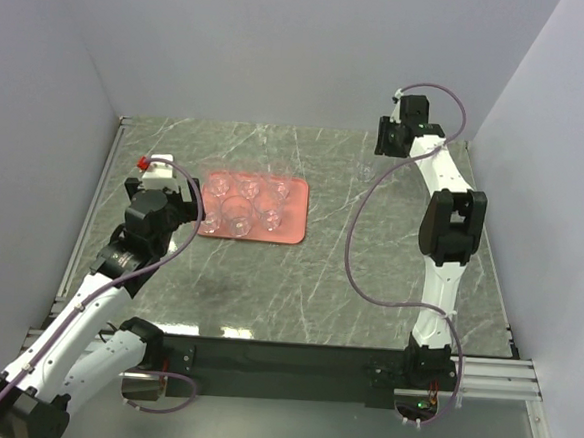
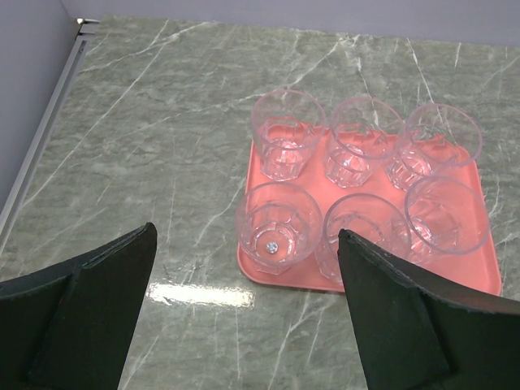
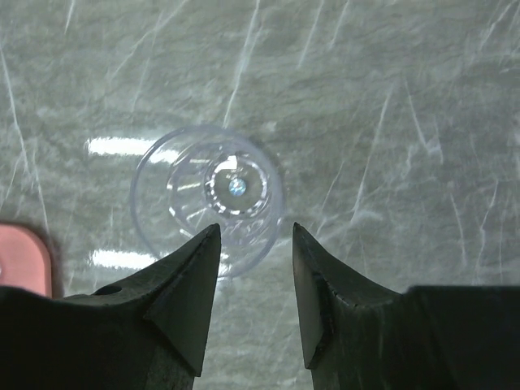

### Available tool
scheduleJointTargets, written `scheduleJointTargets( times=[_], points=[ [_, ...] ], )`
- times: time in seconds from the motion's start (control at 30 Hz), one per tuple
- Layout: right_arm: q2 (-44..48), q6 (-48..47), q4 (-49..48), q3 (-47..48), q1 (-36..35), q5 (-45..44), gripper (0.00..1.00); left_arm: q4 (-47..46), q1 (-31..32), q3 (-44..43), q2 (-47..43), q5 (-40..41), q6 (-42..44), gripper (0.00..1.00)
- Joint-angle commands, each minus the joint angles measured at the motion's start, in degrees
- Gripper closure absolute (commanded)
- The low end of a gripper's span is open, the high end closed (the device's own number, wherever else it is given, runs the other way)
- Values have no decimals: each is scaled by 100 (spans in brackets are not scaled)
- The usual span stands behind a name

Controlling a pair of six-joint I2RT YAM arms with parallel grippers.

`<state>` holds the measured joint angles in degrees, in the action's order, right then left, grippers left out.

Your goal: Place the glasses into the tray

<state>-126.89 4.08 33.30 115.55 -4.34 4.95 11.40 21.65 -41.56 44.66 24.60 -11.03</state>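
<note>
My right gripper's open fingers still hover above the clear glass's rim, so it will next lower onto that rim at the side away from the tray.
The salmon-pink tray (image 1: 289, 231) lies left of the table's middle with several clear glasses (image 1: 237, 211) standing on it in two rows. In the left wrist view the tray (image 2: 302, 279) and its glasses (image 2: 278, 225) sit just ahead. My left gripper (image 2: 246, 236) is wide open and empty, short of the tray's near edge; it also shows in the top view (image 1: 160, 178). One more clear glass (image 3: 207, 199) stands upright on the table. My right gripper (image 3: 254, 229) hovers over it, open and empty, its left fingertip (image 3: 203, 248) overlapping the rim. The right gripper (image 1: 385, 143) is at the back right.
A corner of the tray (image 3: 23, 258) shows at the left edge of the right wrist view. A metal rail (image 2: 45, 134) runs along the table's left side by the wall. The marbled tabletop (image 1: 368, 274) stretches between the arms.
</note>
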Motion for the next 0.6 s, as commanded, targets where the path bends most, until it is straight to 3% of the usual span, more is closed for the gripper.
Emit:
scheduleJointTargets(
  times=[0.0,0.47,0.57],
  points=[
    [-142,137,-148,302,144,-30,52,-226,-29,-19,25,-131,30,1],
    [-600,137,-78,486,161,155,56,-226,-29,-45,156,-148,39,1],
    [-618,111,-69,451,161,182,64,-217,-29,-45,157,-148,39,1]
  ],
)
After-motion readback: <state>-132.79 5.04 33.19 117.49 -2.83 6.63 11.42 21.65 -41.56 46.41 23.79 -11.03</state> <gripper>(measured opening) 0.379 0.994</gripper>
